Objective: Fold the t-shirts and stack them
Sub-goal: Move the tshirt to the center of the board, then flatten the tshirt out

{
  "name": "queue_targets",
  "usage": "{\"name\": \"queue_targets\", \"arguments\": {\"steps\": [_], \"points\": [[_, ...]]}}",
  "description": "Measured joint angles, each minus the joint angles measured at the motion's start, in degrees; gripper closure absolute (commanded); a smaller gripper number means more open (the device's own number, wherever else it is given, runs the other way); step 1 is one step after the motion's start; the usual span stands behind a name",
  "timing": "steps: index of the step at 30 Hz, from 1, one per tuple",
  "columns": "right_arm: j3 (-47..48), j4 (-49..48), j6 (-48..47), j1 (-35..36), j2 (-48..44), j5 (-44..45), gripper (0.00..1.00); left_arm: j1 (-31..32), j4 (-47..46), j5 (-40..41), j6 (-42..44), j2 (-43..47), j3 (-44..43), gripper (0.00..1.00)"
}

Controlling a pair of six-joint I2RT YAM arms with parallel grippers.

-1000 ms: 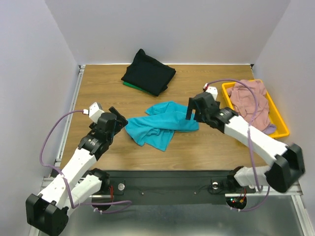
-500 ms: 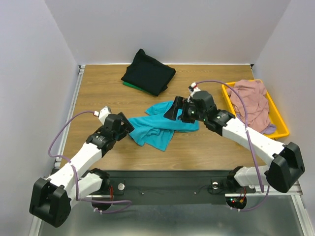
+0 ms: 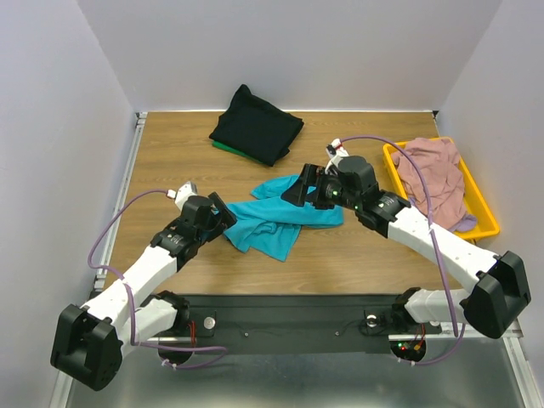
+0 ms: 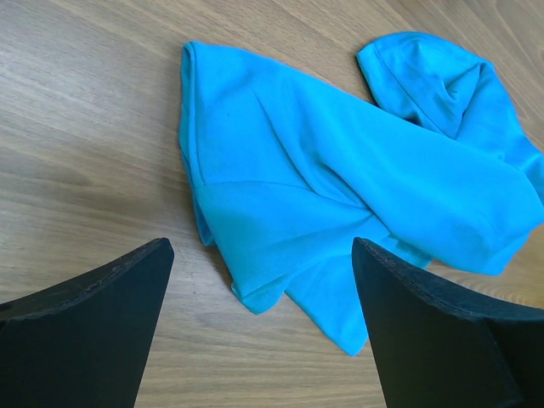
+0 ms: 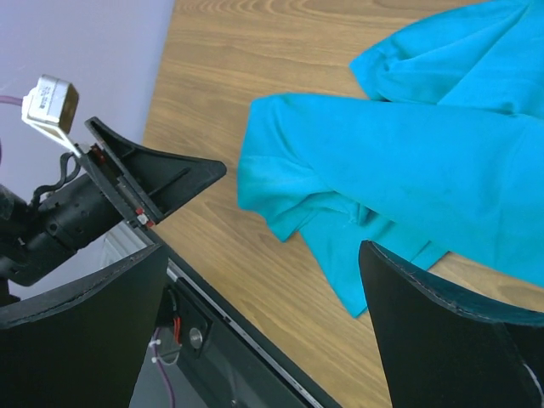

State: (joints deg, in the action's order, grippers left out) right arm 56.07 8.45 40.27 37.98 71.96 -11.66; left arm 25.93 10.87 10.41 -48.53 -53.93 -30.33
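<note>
I will next lower my left gripper onto the t-shirt and close it, because the teal t-shirt's rail-side edge is below it and shows between the open fingers.
A crumpled teal t-shirt lies in the middle of the table; it also shows in the left wrist view and the right wrist view. My left gripper is open and empty, just left of the shirt's left edge. My right gripper is open and empty, above the shirt's upper right part. A folded black t-shirt lies on a green one at the back. A dusty pink t-shirt and a pale lavender one lie in the yellow tray.
The yellow tray stands at the table's right edge. Grey walls close in the table on three sides. A metal rail runs along the left edge. The left gripper shows in the right wrist view.
My left gripper has moved right, up to the teal shirt's left edge. My right gripper has swung left and tilted over the shirt's upper right part. The shirt has not moved.
</note>
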Motion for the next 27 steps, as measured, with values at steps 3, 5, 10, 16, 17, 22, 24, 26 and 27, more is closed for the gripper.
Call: {"name": "queue_targets", "arguments": {"steps": [3,5,10,16,17,22,24,26,27], "points": [[-0.68,-1.09,0.00,0.00,0.04,-0.48,0.00,0.02,-0.39,-0.55,0.00,0.11,0.50,0.02],[-0.81,-1.22,0.02,0.00,0.37,-0.44,0.00,0.02,-0.42,-0.79,-0.02,0.13,1.09,0.01],[-0.81,-1.86,-0.17,0.00,0.39,-0.17,0.00,0.17,-0.42,-1.01,-0.04,0.13,1.77,0.02],[-2.19,-2.86,-0.66,0.00,-0.63,1.86,0.00,0.33,-2.12,-1.68,-0.07,-0.24,2.49,0.02],[-2.56,-3.04,-0.79,0.00,-0.63,2.32,0.00,0.37,-2.32,-1.79,-0.09,-0.59,2.58,0.03],[-5.35,-3.04,-0.94,0.00,1.90,4.63,0.00,0.74,-5.27,-2.75,-0.24,-6.49,2.60,0.14],[-6.23,-2.97,-0.98,0.00,3.67,5.81,0.00,0.76,-6.40,-2.89,-0.26,-8.59,2.60,0.25],[-7.26,-2.89,-0.96,0.00,5.20,8.26,0.00,0.92,-7.93,-2.95,0.00,-10.60,2.60,0.57],[-7.67,-2.71,-0.92,0.00,5.77,9.09,0.00,0.96,-9.16,-3.04,0.24,-12.35,2.60,0.77]]}}
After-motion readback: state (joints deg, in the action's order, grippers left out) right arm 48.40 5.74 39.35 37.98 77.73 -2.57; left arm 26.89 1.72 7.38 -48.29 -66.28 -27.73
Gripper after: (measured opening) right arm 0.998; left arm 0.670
